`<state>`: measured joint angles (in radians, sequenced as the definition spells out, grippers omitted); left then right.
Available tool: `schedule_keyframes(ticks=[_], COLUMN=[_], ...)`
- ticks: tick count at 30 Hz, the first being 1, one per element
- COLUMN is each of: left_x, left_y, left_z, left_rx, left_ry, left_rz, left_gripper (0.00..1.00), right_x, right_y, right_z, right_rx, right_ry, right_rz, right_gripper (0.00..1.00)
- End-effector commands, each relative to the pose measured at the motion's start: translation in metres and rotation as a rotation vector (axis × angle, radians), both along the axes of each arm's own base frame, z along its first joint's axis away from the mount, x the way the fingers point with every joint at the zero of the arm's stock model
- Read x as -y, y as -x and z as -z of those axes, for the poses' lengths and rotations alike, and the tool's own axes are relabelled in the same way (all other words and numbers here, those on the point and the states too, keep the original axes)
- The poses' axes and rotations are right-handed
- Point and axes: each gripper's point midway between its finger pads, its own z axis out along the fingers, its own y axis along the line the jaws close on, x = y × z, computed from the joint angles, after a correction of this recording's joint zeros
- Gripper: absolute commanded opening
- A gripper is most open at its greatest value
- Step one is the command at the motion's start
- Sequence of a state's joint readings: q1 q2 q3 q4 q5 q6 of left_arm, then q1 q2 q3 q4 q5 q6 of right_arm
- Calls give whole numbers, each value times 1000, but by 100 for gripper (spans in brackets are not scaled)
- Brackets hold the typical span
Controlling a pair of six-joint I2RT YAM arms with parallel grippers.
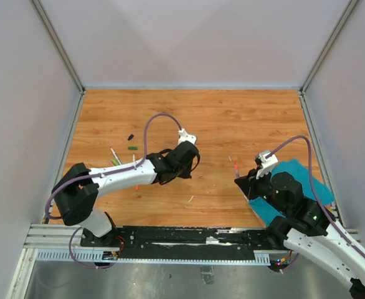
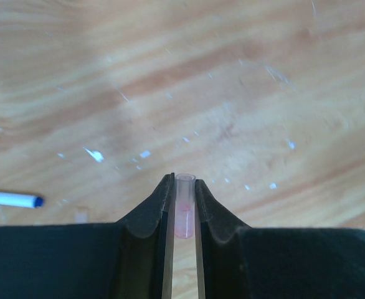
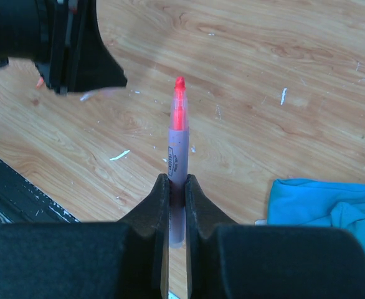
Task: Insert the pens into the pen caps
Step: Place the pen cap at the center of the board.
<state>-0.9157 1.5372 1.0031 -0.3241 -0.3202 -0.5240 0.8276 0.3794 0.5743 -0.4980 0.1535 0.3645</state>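
Observation:
The pink cap still hangs above the table. I next need to move my left gripper down and back onto the bare wood near the white scrap (image 1: 184,192) to release the cap.
A clear pink pen cap (image 2: 185,208) sits upright between the jaws of my left gripper (image 2: 184,187), which is shut on it, open end pointing away from the wrist. My right gripper (image 3: 177,184) is shut on a pale grey pen (image 3: 177,146) whose bare pink-red tip points toward the back of the table. From above, the left gripper (image 1: 192,161) and the right gripper (image 1: 240,179) with its pen (image 1: 236,168) hang apart over the middle of the table. Loose pens (image 1: 114,155) lie at the left, beside a green cap (image 1: 132,147) and a dark blue cap (image 1: 131,136).
A teal cloth (image 1: 294,187) lies crumpled under the right arm, also seen in the right wrist view (image 3: 326,205). A pen with a blue tip (image 2: 11,199) lies on the wood left of the left gripper. White scraps (image 1: 190,199) dot the wooden table. Grey walls enclose it.

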Motion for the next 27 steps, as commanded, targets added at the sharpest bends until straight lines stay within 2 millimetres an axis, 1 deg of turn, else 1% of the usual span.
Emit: schedule_keyframes(ticks=[1, 5, 8, 17, 21, 27], left_x=[7, 0, 0, -1, -2, -3], left_y=[29, 47, 54, 63, 65, 69], left_z=[25, 50, 58, 75, 81, 85], left_rx=[-51, -107, -111, -133, -144, -163], left_ry=[-41, -77, -92, -85, -85, -92], left_rz=[58, 92, 116, 127, 125, 127], left_gripper=[10, 10, 11, 16, 21, 34], right_x=[15, 20, 22, 20, 19, 18], right_y=[-2, 1, 2, 4, 4, 4], right_z=[-19, -24, -23, -17, -16, -15], right_rx=[51, 66, 66, 43, 38, 33], right_ry=[-5, -25, -26, -30, -29, -27], right_rz=[52, 62, 63, 61, 58, 55], right_gripper=[1, 1, 1, 1, 1, 1])
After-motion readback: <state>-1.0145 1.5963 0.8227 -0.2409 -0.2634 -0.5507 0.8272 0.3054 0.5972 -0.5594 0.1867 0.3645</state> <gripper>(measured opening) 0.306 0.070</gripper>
